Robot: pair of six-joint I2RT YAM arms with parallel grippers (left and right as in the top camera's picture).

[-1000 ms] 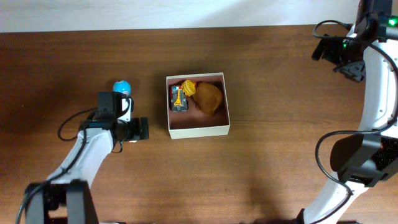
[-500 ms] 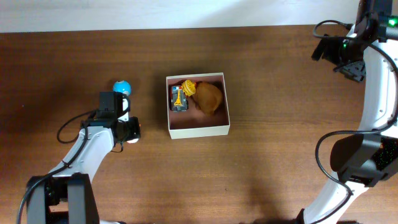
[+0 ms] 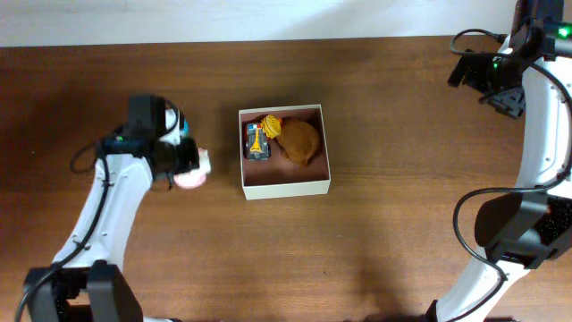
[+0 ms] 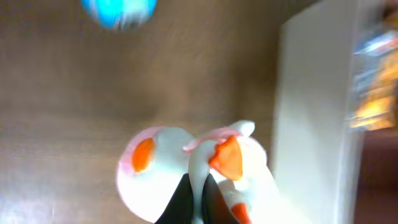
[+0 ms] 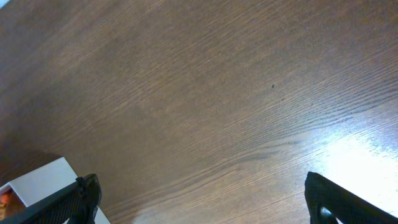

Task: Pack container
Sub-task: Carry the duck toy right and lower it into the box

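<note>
The other toys leave room at the brown toy's near side, so my left gripper goes up past the container's white side next, then moves there.
The container (image 3: 286, 188) is a square white-walled box in mid-table, holding a brown lumpy toy (image 3: 300, 140) and a yellow-and-blue toy (image 3: 256, 141). My left gripper (image 3: 185, 161) is just left of it, shut on a white-and-pink soft toy with orange patches (image 3: 191, 172). In the left wrist view the black fingertips (image 4: 185, 198) pinch a thin white fold of this toy (image 4: 158, 180), with the container's white wall (image 4: 311, 112) close on the right. My right gripper (image 3: 487, 85) hangs open at the far right back, nothing between its fingers (image 5: 84, 190).
A small blue ball (image 3: 181, 126) lies on the wood just behind my left wrist, also showing in the left wrist view as the blue ball (image 4: 118, 11). A corner of the container (image 5: 37, 183) shows at the lower left of the right wrist view.
My left gripper has closed on the white-and-pink toy and moved with it toward the back of the table, near the blue ball. The right arm has not moved.
</note>
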